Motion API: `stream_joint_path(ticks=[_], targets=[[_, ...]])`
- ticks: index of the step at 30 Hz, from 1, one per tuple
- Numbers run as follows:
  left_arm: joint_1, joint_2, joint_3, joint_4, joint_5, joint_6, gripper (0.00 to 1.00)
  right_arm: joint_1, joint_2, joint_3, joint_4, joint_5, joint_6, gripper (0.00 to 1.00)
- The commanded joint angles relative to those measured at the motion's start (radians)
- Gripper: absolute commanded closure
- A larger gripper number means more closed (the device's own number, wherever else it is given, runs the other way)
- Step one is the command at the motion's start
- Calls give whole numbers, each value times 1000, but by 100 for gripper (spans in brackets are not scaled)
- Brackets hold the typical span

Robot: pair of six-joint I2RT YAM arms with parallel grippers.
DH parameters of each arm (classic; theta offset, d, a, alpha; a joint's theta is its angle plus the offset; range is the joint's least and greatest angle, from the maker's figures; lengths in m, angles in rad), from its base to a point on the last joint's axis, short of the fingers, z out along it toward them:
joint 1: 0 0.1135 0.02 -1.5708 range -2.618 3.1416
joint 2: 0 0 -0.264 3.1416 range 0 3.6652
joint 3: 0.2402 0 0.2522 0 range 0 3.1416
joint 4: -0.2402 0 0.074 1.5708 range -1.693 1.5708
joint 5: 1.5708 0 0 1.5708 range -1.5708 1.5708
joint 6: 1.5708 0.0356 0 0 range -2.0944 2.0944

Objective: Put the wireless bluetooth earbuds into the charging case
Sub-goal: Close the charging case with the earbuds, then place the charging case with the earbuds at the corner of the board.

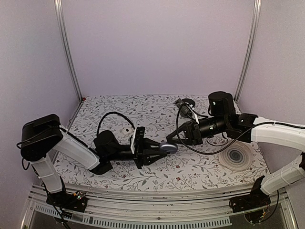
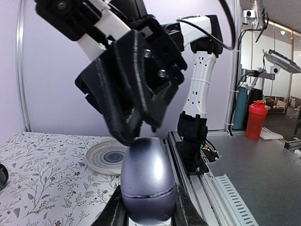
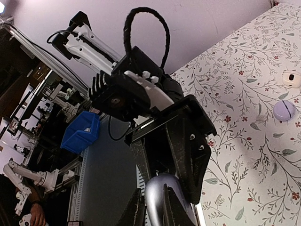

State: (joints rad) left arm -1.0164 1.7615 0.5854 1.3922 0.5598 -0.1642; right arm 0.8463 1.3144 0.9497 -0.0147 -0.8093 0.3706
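Observation:
I will next tilt the fingers of my left gripper down, lower the charging case (image 1: 169,148) to the open floral mat below and let go of it there, because the case is shut.
The charging case (image 1: 169,148) is a glossy blue-grey pebble, closed, held above the floral mat at the centre. My left gripper (image 1: 164,149) is shut on its lower half; in the left wrist view the case (image 2: 148,176) stands upright between my left gripper's (image 2: 148,215) fingers. My right gripper (image 1: 171,141) comes from the right, its fingertips closed narrowly on the case's top end (image 2: 140,133). In the right wrist view the case (image 3: 160,195) shows between my right gripper's (image 3: 153,209) fingers. I see no earbuds that I can name.
A swirl-patterned plate (image 1: 238,156) lies at the right front. A dark mug (image 1: 187,104) stands at the back. A white round piece with a dark centre (image 1: 127,129) and a flat lilac disc (image 3: 284,109) lie on the mat.

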Motion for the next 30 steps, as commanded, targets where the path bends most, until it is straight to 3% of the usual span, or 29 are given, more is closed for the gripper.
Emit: stream_joint_path(ticks=[1, 10, 13, 17, 21, 25, 30], targets=[[39, 18, 44, 11, 0, -128, 100, 36, -14, 1, -35, 27, -49, 84], [72, 30, 66, -43, -14, -214, 100, 77, -12, -18, -77, 286, -47, 82], [108, 39, 89, -162, -56, -289, 100, 34, -74, -48, -74, 421, -1, 68], [141, 48, 152, -432, -116, -376, 100, -63, -183, -158, -6, 530, 87, 56], [150, 112, 254, -678, -119, -458, 100, -79, -232, -203, 2, 653, 118, 45], [163, 214, 337, -755, -71, -603, 100, -84, -219, -215, -1, 705, 136, 41], [181, 310, 375, -725, -32, -767, 100, -87, -208, -229, 17, 722, 142, 39]])
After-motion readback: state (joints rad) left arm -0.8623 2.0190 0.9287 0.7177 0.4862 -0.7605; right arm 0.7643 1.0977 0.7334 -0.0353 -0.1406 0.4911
